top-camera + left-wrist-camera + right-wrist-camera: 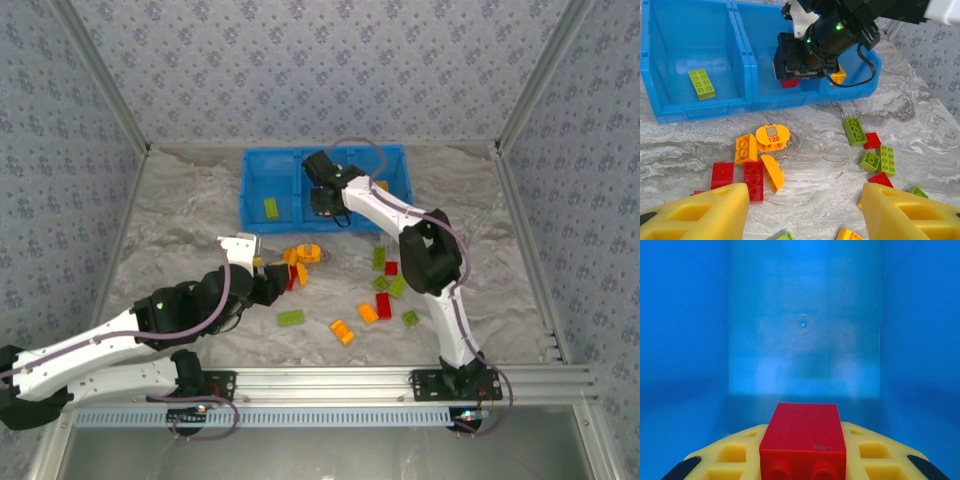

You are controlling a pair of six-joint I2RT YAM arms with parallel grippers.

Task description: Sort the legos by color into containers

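I need to move my right gripper down onto the near part of the bottom of the bin's middle section and release the red lego, since the neighboring sections hold green and orange.
The long blue bin (254, 222) stands at the back of the table. My right gripper (325, 198) reaches down into its middle compartment (805, 340), shut on a red lego (802, 440); that lego (790, 83) also peeks out under the fingers in the left wrist view. The left compartment holds a lime green lego (702, 83), the right one an orange lego (839, 76). My left gripper (805, 200) hangs open above the table with nothing between its fingers, just left of a red lego (754, 180) and an orange half-round piece (773, 172).
Loose legos lie in front of the bin: an orange cluster (303, 256), green ones (380, 258) (291, 318), red ones (383, 305), orange ones (342, 332). The right arm (430, 250) arches over the right-hand group. Metal frame posts edge the table.
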